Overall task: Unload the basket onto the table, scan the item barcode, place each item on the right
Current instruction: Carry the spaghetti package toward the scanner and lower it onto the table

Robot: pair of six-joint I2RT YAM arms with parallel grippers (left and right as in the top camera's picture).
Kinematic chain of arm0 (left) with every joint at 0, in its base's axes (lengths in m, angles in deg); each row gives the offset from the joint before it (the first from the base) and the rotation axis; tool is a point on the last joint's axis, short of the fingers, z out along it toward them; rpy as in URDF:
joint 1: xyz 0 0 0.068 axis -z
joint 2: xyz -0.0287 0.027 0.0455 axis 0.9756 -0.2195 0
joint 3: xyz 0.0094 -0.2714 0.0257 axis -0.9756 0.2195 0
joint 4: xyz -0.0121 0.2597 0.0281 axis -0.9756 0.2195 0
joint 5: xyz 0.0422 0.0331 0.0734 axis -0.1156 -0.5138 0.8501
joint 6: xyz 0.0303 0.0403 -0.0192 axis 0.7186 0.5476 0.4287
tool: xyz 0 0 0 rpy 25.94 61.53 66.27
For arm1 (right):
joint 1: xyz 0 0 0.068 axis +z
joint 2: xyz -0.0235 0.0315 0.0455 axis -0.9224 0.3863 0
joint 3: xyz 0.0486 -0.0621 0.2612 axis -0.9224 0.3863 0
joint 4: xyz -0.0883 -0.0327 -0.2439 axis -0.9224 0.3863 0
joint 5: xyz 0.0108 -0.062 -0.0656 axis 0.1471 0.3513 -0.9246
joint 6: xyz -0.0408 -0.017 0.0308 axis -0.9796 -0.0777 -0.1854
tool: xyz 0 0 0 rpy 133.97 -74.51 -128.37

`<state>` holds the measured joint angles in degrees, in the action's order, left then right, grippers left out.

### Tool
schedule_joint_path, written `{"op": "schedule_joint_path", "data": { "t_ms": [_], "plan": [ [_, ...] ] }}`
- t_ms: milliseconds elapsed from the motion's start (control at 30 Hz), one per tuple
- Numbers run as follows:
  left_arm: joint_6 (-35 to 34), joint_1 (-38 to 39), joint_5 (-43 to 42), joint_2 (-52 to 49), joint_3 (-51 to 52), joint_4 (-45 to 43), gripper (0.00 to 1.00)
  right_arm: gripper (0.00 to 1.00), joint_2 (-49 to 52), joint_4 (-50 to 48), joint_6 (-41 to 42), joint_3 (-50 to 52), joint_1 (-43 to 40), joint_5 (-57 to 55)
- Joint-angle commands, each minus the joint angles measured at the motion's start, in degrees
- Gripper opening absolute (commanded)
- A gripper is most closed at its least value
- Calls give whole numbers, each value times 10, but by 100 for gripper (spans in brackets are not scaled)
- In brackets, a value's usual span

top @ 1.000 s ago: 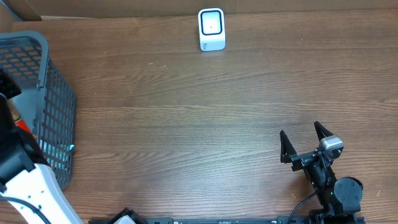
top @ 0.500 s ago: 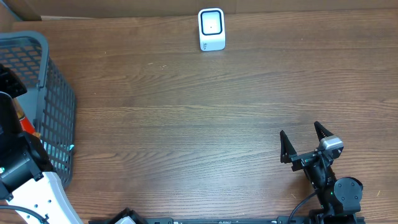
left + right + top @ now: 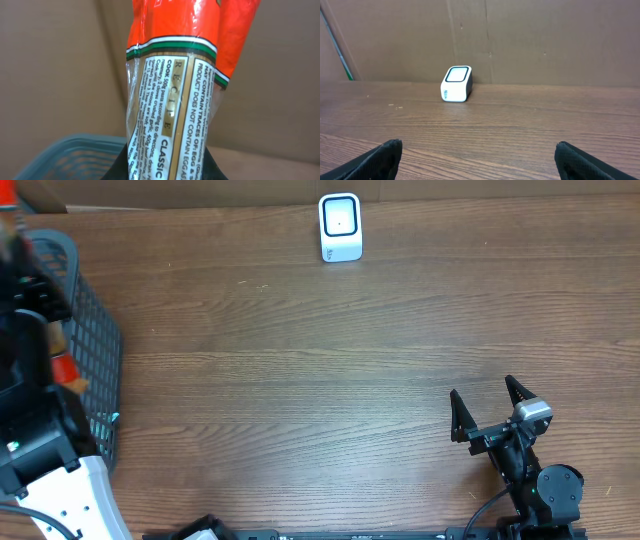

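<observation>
The packet (image 3: 175,100) goes down past the basket next as my left gripper tips downward, lowers and releases it, since the basket lies below now, with bare tabletop to its right in the overhead view.
The item is a long packet (image 3: 175,100) with an orange top and a white and gold recipe label. My left gripper (image 3: 167,170) is shut around its middle, and the packet sticks out on both sides of the jaws. In the overhead view its orange part (image 3: 65,367) shows beside the left arm, above the basket. No barcode shows on the side facing the camera. The white scanner (image 3: 340,227) stands at the table's far edge, also in the right wrist view as the scanner (image 3: 456,84). My right gripper (image 3: 490,405) rests open near the front right, nothing between its fingers.
A grey mesh basket (image 3: 95,370) stands at the left edge of the table; its rim (image 3: 65,155) shows below the packet. A brown cardboard wall (image 3: 520,40) runs behind the scanner.
The left arm has risen out of the basket with the packet and shifted towards the far side. The right arm has not moved.
</observation>
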<state>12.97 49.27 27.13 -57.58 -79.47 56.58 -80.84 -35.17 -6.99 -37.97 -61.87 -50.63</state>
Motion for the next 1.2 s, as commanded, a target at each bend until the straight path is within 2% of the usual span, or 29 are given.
{"op": "schedule_joint_path", "data": {
  "t_ms": [0, 367, 600, 800, 1000, 1167],
  "plan": [
    [0, 45, -17, 27, -35, 15, 4, 100, -6, -3, 2, 6, 5, -3],
    [-59, 202, -8, 9, -35, 165, 4, 100, -6, -3, 2, 6, 5, -3],
    [-113, 325, 80, -39, -34, 251, 4, 100, -6, -3, 2, 6, 5, -3],
    [-161, 420, 118, -119, -34, 306, 4, 100, -6, -3, 2, 6, 5, -3],
    [-232, 465, 112, -228, -34, 335, 4, 100, -6, -3, 2, 6, 5, -3],
    [-222, 498, 72, -322, -34, 355, 4, 100, -6, -3, 2, 6, 5, -3]
  ]
}}
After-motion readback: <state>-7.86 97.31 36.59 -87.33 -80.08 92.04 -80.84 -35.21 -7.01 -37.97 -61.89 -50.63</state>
